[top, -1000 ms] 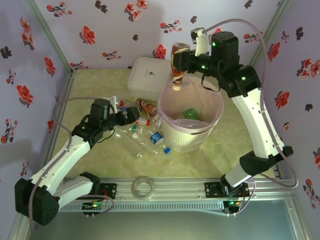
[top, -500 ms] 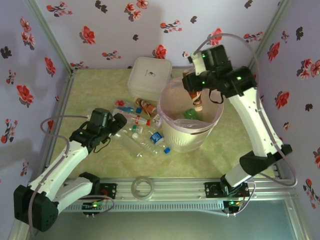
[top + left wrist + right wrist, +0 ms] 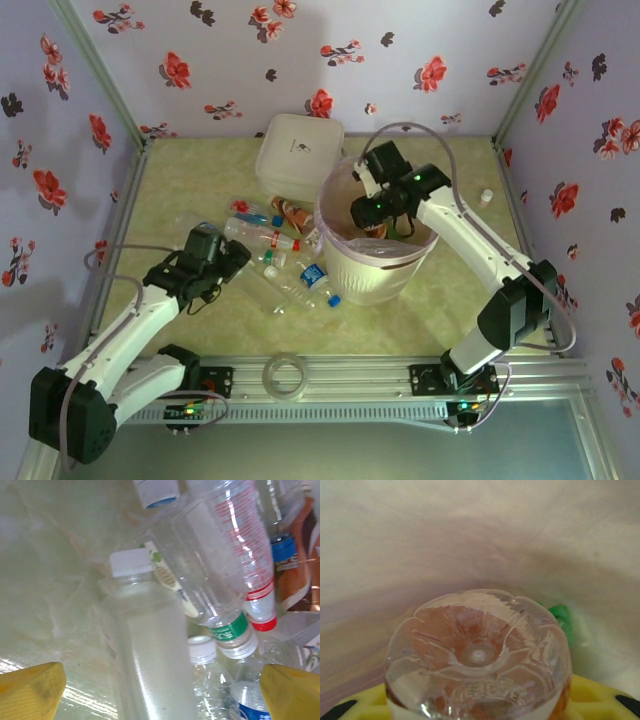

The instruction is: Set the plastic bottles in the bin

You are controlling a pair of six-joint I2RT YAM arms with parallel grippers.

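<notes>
Next I will lower my right gripper deeper down into the bin, toward the green bottle (image 3: 563,618), and release the brown-orange bottle, because the liner already surrounds it.
My right gripper (image 3: 372,214) reaches down inside the cream-white bin (image 3: 372,282), which has a pink liner. It is shut on a brown-orange bottle (image 3: 479,652), whose clear petal-shaped base faces the wrist camera, with the yellow fingers (image 3: 600,700) on either side. A green bottle (image 3: 563,618) lies just beyond it in the bin. Left of the bin, several clear bottles (image 3: 272,262) lie in a pile. My left gripper (image 3: 234,258) hovers open at the pile's left side. A frosted white-capped bottle (image 3: 150,650) lies between its wide-apart yellow fingertips (image 3: 31,691).
A square white lidded box (image 3: 296,150) stands behind the bin. A clear tape ring (image 3: 287,375) lies on the front rail. A small white-capped item (image 3: 485,197) sits by the right wall. Another brown-orange bottle (image 3: 291,212) lies against the bin's left side.
The right arm has lowered the brown-orange bottle from above the rim down into the bin. The left gripper has drawn back slightly toward the near left of the pile.
</notes>
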